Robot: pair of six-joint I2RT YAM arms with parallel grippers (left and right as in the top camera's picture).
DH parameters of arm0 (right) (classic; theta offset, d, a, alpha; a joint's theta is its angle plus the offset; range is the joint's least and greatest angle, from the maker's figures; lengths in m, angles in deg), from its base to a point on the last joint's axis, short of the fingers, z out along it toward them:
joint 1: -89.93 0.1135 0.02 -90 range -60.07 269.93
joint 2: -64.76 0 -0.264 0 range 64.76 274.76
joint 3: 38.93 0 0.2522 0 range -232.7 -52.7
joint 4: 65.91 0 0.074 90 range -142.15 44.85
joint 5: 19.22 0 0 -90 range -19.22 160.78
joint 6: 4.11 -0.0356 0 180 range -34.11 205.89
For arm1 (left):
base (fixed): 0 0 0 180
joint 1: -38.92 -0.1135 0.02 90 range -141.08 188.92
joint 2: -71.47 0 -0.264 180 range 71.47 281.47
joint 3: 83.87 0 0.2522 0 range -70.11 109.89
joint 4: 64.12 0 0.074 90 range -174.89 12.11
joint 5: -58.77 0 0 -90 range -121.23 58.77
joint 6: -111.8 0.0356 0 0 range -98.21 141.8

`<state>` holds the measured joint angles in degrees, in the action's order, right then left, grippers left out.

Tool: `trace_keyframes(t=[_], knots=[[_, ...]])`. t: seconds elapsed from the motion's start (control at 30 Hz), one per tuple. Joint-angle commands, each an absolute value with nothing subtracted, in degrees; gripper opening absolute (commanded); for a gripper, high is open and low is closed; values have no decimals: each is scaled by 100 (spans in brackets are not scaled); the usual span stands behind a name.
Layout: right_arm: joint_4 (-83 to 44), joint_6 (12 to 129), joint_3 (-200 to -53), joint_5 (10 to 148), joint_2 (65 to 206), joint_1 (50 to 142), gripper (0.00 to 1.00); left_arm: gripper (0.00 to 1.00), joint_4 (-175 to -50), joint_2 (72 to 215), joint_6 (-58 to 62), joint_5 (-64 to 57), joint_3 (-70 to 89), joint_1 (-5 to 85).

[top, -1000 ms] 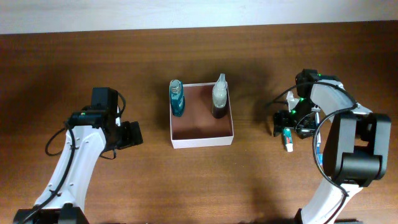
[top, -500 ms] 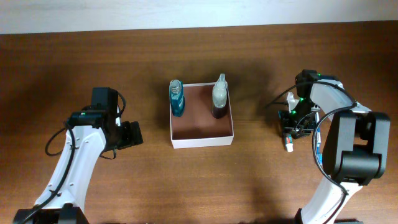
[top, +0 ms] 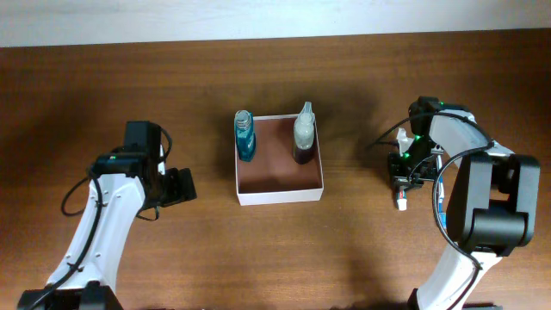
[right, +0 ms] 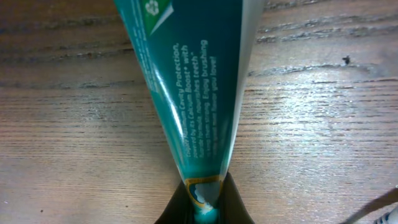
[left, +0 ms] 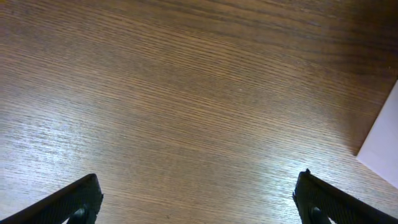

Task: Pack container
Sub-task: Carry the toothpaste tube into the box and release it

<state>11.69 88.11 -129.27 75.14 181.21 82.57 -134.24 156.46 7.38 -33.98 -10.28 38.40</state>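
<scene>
The container's bottom is bare by its near side, so the robot's right gripper will next swing up and across to the container, lower the toothpaste tube and let go of it there.
The container, a shallow white-walled square box with a reddish-brown floor, sits mid-table. A blue mouthwash bottle stands in its back left corner and a pale bottle with a dark base in its back right corner. To the right of the box, my right gripper points down at the table, shut on a teal toothpaste tube whose narrow end is pinched between the fingers. A white tip of the tube pokes out below the gripper. My left gripper hovers left of the box, open and empty.
The left wrist view shows bare wood between the wide-spread fingers, with a white corner of the container at the right edge. A pale wall strip runs along the table's far edge.
The right gripper's fingers have come together on the toothpaste tube. The left arm has stayed put.
</scene>
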Motion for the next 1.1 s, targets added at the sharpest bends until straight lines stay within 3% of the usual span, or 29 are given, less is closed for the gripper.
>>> trace_keyframes(t=[0.0,0.2,0.33,0.47,0.77,1.07], knots=[[1343,8848,-13150,7868,18202,8284,4,99,-13542,15685,1184,-3006,-785,3377],[1818,9073,-13854,8303,17008,8655,4,99,-13556,15685,1424,-2906,-678,2634],[1765,9296,-14228,7310,15625,10030,4,99,-13549,15685,1424,-2906,-678,2621],[1590,9991,-14239,6856,15161,11243,4,99,-13551,15685,1422,-2906,-678,2621],[1136,11491,-14199,6878,15935,12970,4,99,-13582,15685,1420,-2904,-678,2621],[648,11611,-14199,6878,17166,12911,4,99,-13582,15685,1420,-2904,-678,2621]])
